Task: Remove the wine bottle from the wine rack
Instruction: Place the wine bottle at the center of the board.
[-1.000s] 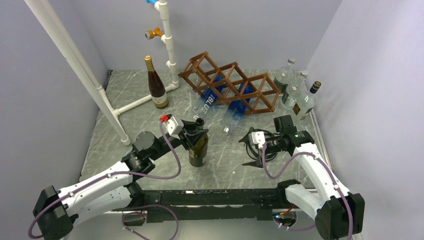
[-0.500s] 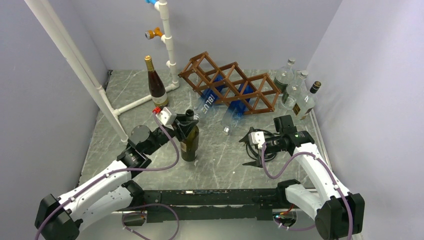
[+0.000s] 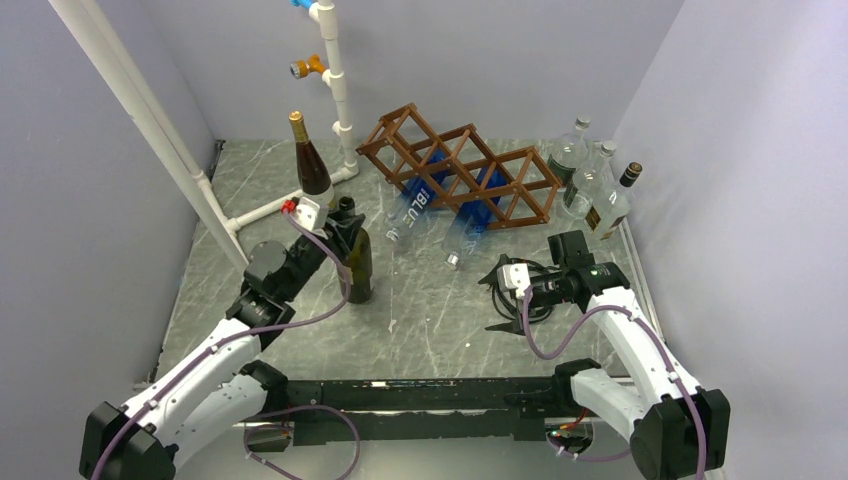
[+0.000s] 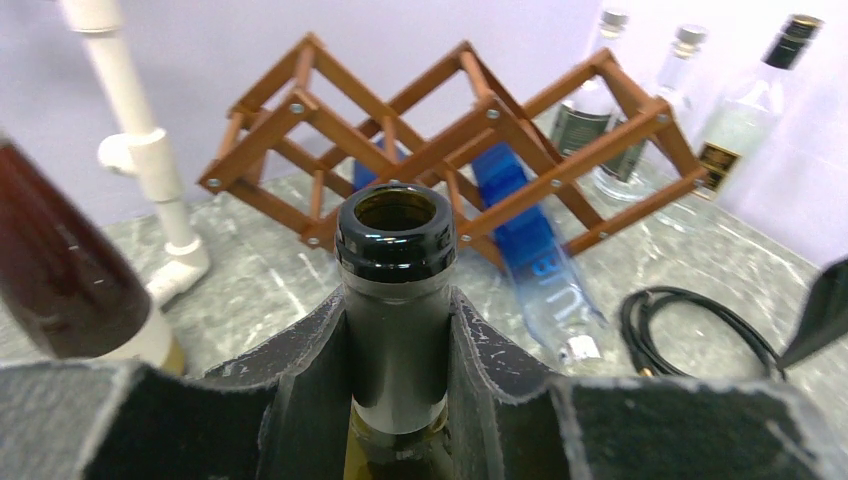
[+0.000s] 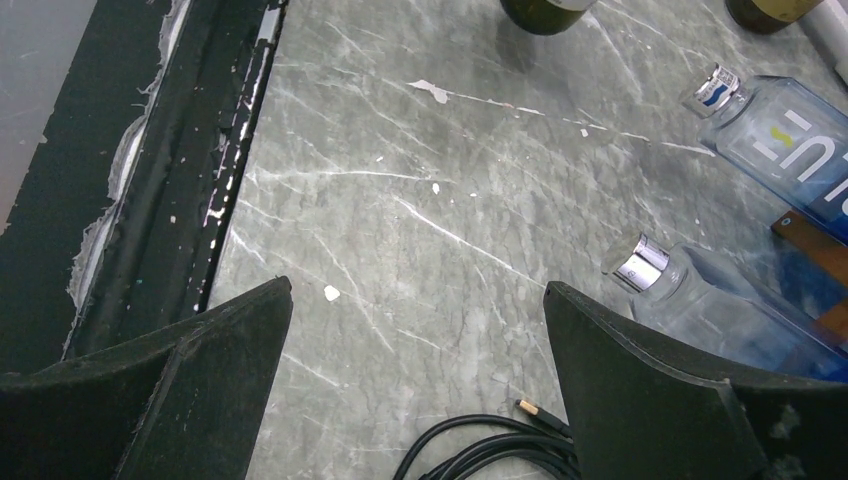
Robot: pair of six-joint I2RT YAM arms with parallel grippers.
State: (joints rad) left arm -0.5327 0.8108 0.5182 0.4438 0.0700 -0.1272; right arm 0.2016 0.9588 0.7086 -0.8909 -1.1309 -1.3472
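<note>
That spot beside the brown bottle clears the wine rack (image 3: 460, 172). My left gripper will next swing outward, left in the top view, and release the dark green bottle there.
A dark green wine bottle (image 3: 360, 272) stands upright left of the table's middle, away from the wine rack (image 3: 460, 172). My left gripper (image 3: 345, 226) is shut on its neck just below the open mouth (image 4: 396, 232), with a finger (image 4: 300, 370) pressed on each side. Whether the bottle's base touches the table is unclear. The brown lattice wine rack (image 4: 440, 130) sits behind it to the right. My right gripper (image 3: 498, 297) hangs open and empty over the table (image 5: 415, 300), right of centre.
Two blue-tinted clear bottles (image 3: 418, 200) (image 3: 468, 226) lie in the rack's lower cells, necks pointing forward. A brown bottle (image 3: 312, 172) stands by the white pipe frame (image 3: 338, 90). Three clear bottles (image 3: 590, 180) stand back right. A black cable (image 3: 530, 295) lies under the right gripper.
My left arm has carried the upright wine bottle leftward and toward the back, nearer the brown bottle. The right arm has not moved.
</note>
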